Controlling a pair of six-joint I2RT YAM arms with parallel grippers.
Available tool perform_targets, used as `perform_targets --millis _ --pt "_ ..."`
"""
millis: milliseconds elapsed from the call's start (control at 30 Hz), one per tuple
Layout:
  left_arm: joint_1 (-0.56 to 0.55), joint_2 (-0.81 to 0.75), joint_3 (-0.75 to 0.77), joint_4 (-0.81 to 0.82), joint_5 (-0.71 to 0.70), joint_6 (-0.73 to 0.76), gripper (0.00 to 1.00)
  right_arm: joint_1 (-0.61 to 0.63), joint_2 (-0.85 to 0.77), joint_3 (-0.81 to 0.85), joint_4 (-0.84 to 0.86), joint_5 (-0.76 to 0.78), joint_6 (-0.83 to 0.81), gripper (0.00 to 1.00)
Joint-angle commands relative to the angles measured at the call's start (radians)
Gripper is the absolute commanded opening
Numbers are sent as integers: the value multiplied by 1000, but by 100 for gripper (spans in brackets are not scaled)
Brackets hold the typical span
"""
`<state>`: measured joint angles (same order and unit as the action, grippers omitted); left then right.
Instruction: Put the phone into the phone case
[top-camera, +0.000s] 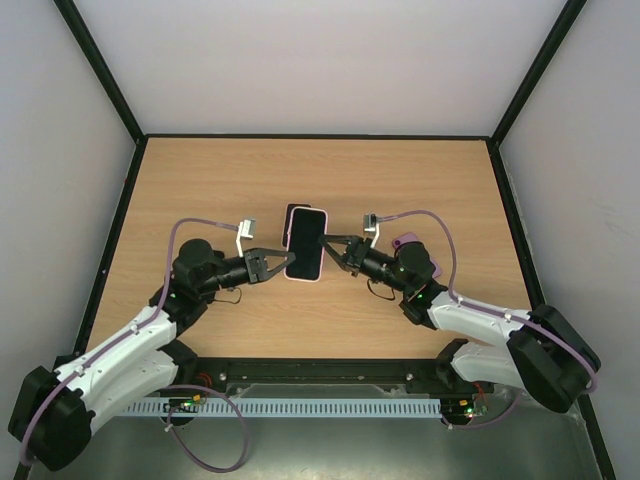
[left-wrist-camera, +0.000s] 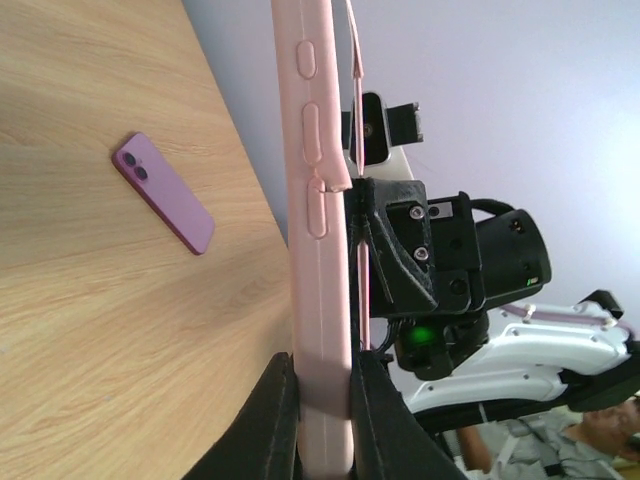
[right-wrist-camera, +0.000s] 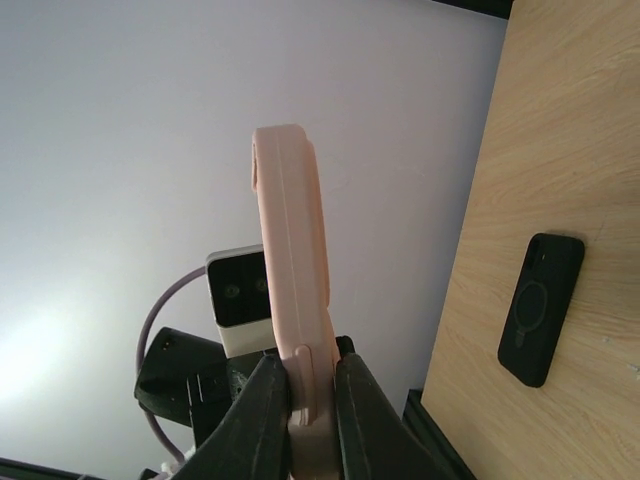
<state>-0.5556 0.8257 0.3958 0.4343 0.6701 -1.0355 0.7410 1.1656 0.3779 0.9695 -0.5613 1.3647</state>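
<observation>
My left gripper moves to the left in the top view and down next to release the pink case, since the wood (top-camera: 267, 217) beside the black case is bare.
A pink phone case (top-camera: 305, 245) hangs above the middle of the table, held from both sides. A dark face fills its pink rim; I cannot tell whether that is a phone's screen. My left gripper (top-camera: 284, 262) is shut on the case's near left edge, and the left wrist view shows the pink side wall (left-wrist-camera: 318, 200) with its button bumps clamped in that gripper (left-wrist-camera: 325, 372). My right gripper (top-camera: 327, 243) is shut on the right edge, pinching the case (right-wrist-camera: 292, 250). A purple phone (left-wrist-camera: 163, 192) lies camera side up on the table beside the right arm (top-camera: 405, 242).
A black case with a ring mark (right-wrist-camera: 541, 308) lies flat on the wood under the left arm, at the left of the table. Black-framed white walls (top-camera: 110, 100) close the table (top-camera: 200, 180) at the left, the back and the right.
</observation>
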Motion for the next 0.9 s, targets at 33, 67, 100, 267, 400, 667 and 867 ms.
perform_targets --millis 33,67,100,267,400,667,867 --pt "1 12 -15 58 -20 2 3 4 -5 2 51 -33 -6 18" --pt "1 14 -14 64 -24 2 3 4 -8 1 36 -35 -11 22" --pt "1 15 -15 70 -32 1 3 4 -13 0 18 -37 -18 26" --pt "2 30 -10 93 -56 2 3 4 -28 -29 -49 -51 -26 49" --pt "1 57 -4 119 -70 -2 3 5 -38 -63 -51 -65 -21 54" --pt "0 122 -1 176 -83 -19 3 33 -8 -71 -48 -102 -27 51" --pt "1 137 -1 174 -99 -18 3 34 -4 -71 -43 -111 -29 32"
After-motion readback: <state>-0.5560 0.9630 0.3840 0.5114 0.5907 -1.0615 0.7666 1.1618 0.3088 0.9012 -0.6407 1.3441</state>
